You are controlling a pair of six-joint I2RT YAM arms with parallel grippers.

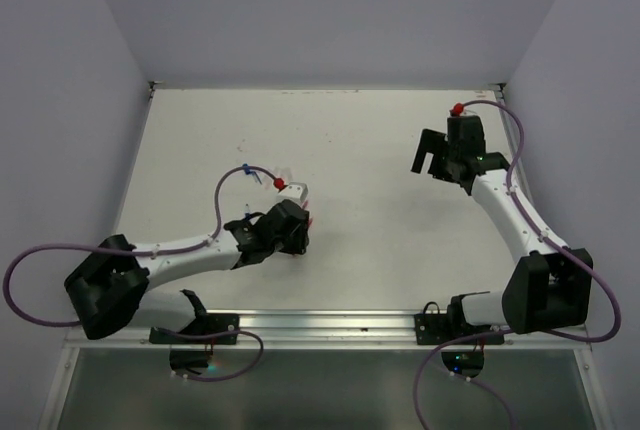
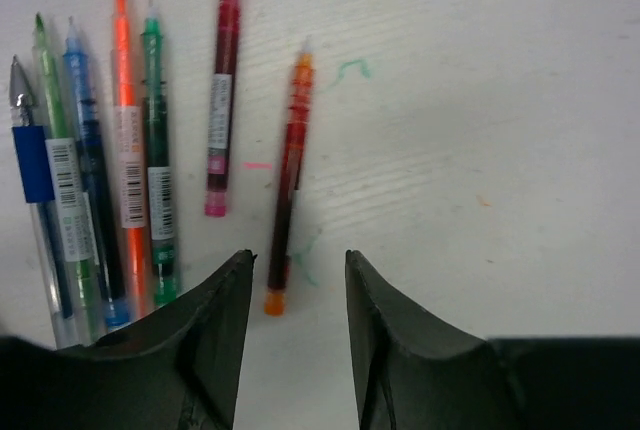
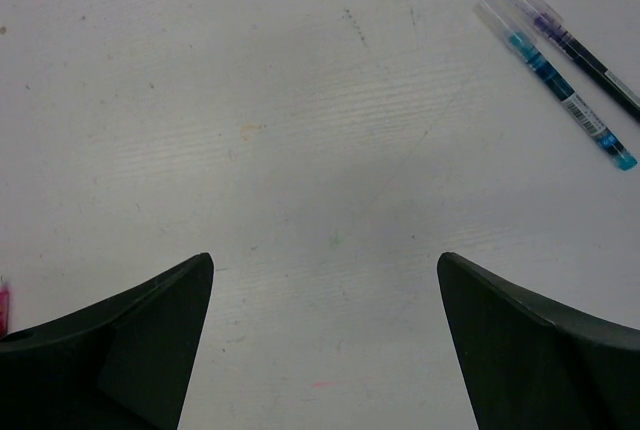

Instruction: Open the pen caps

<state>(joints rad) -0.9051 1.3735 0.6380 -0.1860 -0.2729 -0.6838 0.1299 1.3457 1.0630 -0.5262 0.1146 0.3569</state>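
Observation:
The still-capped teal pen lies below the right gripper, to the right in its wrist view, so the right gripper will next shift that way and descend onto the pen's body.
My left gripper hovers low over the table, open, with nothing between its fingers. Just ahead of them lies a dark red pen with an orange end and a bare tip. To its left lies a magenta pen, then a row of several pens, tips bare. The leftmost pen carries a short blue sleeve. My right gripper stands wide open over bare table. A teal pen and a purple pen lie at the far right with clear pen caps on.
Purple cables loop from both arms, each with a red plug end. A metal rail runs along the table's near edge. Walls close the table on the left, back and right. Faint ink marks dot the surface.

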